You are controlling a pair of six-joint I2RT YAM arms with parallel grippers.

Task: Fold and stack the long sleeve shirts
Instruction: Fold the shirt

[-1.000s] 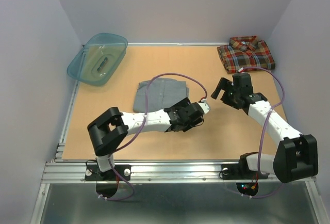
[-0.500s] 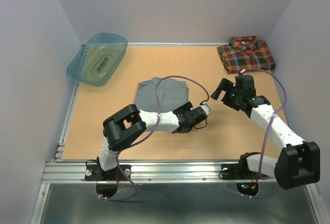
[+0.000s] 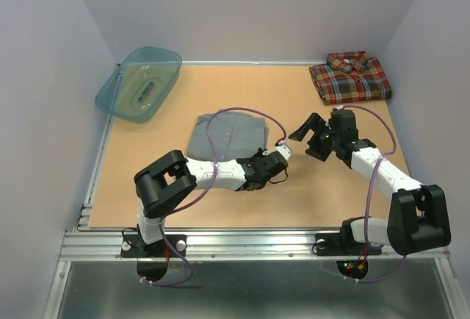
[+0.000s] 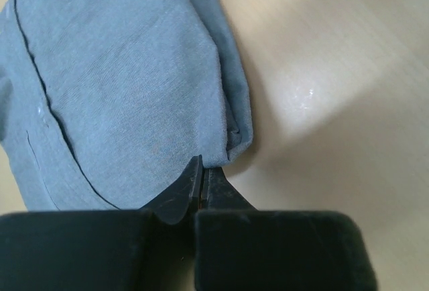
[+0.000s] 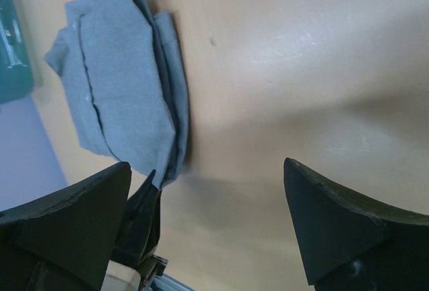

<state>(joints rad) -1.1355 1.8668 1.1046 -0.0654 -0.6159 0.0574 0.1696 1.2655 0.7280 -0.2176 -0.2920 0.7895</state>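
Note:
I should next lower my right gripper to the left in the top view, onto the shirt's fold next to the near corner my left gripper holds.
The plain grey long sleeve shirt point(image 3: 224, 134) lies folded in the middle of the table, and it also shows in the left wrist view point(image 4: 134, 83) and the right wrist view point(image 5: 120, 90). My left gripper point(image 3: 258, 159) point(image 4: 201, 163) sits low at the shirt's near right corner. Its jaws are shut and pressed together on the edge of the cloth. The right gripper point(image 3: 308, 142) point(image 5: 208, 167) hovers open, with nothing between its jaws, just right of that corner. The plaid shirt point(image 3: 350, 76) lies folded at the back right corner.
A teal plastic basin point(image 3: 139, 84) leans at the back left corner, and its edge shows in the right wrist view point(image 5: 10, 43). Grey walls close the table on three sides. Bare wood lies between the two shirts.
The left gripper has closed from wide open to shut at the grey shirt's near right corner. The right gripper has swung left towards that corner, staying open.

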